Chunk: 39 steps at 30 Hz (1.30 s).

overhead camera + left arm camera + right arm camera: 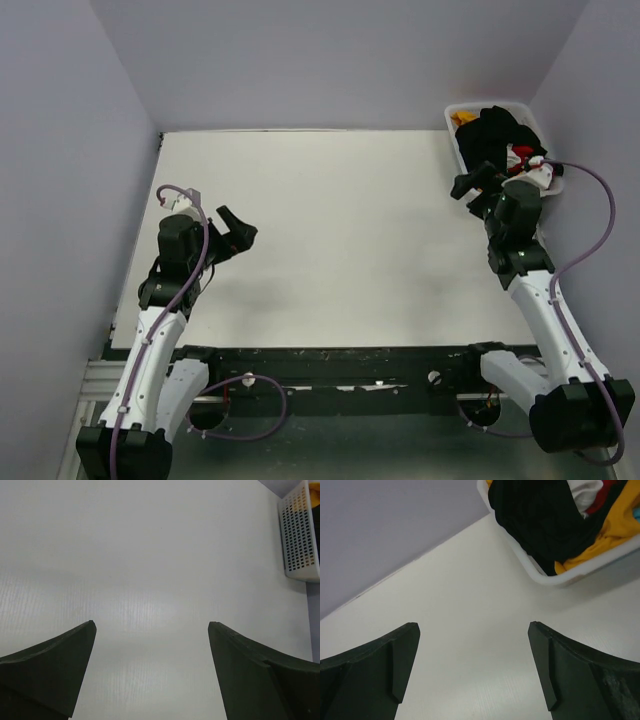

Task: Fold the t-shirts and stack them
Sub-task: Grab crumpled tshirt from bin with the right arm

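Observation:
My right gripper should move outward over the basket's rim and down onto the black cloth [489, 133] [536, 515], since the large black shirt lies on top in the basket.
The t-shirts lie bundled in a white slatted basket [452, 122] at the table's far right corner. A large black shirt [540, 515] is on top, with orange-yellow [612, 532], white [585, 492] and red [606, 500] cloth beside it. My right gripper [468, 195] hovers just in front of the basket, open, with only bare table between its fingers [474, 626]. At the left side of the table my left gripper [243, 228] is open and holds nothing [151, 625]. The basket [300, 535] is far to its right.
The white table [340, 240] is closed in by lilac walls [60, 150] on the left, back and right. A black rail [330, 365] with the arm bases runs along the near edge. The basket wall [540, 575] is close to my right fingers.

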Tool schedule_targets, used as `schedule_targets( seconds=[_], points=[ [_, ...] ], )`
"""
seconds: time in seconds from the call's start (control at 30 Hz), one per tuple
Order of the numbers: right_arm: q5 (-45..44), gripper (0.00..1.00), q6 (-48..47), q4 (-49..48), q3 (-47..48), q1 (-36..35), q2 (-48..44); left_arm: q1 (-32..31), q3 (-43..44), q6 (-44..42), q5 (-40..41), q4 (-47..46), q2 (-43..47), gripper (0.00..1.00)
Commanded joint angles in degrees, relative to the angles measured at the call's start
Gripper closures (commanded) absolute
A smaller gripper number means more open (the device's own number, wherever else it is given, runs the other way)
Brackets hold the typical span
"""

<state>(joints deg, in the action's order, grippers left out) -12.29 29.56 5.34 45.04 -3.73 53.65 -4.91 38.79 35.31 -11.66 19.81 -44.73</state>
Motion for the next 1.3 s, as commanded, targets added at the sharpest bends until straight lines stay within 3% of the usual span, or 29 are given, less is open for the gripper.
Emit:
schedule_targets(
  seconds=[0.0, 0.17, 0.33, 0.57, 0.73, 0.87, 0.93, 1.07, 1.27],
  points=[
    [-3.61, 0.0, -5.8, -6.75, 6.41, 0.21, 6.86, -0.19, -1.34, -1.62, -0.56, -3.55, 2.67, 0.01],
    [-11.47, 0.0, -10.08, -8.35, 17.04, 0.3, 21.32, -0.1, -2.0, -0.91, 2.27, -4.37, 3.97, 0.02],
    [-16.09, 0.0, -11.9, 0.33, 36.08, 0.31, 40.02, -0.02, -3.58, 0.14, 7.0, -5.36, 5.62, 0.01],
    [-38.72, 0.0, -16.51, 5.46, 55.29, 1.01, 61.07, 0.15, -5.45, 1.49, 14.91, -3.2, 8.97, 0.01],
    [-35.07, 0.0, -18.27, 4.85, 61.45, 3.04, 70.04, 0.16, -5.87, 1.69, 15.08, -3.99, 9.39, 0.01],
    [-33.76, 0.08, -22.72, -0.66, 65.55, 3.2, 75.83, 0.16, -5.78, 1.78, 15.31, -3.97, 9.05, 0.02],
    [-34.11, 0.17, -23.76, -1.64, 67.69, 3.2, 77.22, 0.16, -5.8, 1.9, 15.57, -3.91, 8.88, 0.01],
    [-36.04, 0.61, -25.3, -3.44, 69.37, 3.15, 75.9, 0.16, -5.74, 2.13, 16.13, -3.56, 8.78, 0.01],
    [-34.9, 0.9, -27.84, -6.21, 68.21, 3.12, 68.12, 0.16, -5.8, 2.48, 15.96, -3.51, 8.72, 0.02]
  ],
)
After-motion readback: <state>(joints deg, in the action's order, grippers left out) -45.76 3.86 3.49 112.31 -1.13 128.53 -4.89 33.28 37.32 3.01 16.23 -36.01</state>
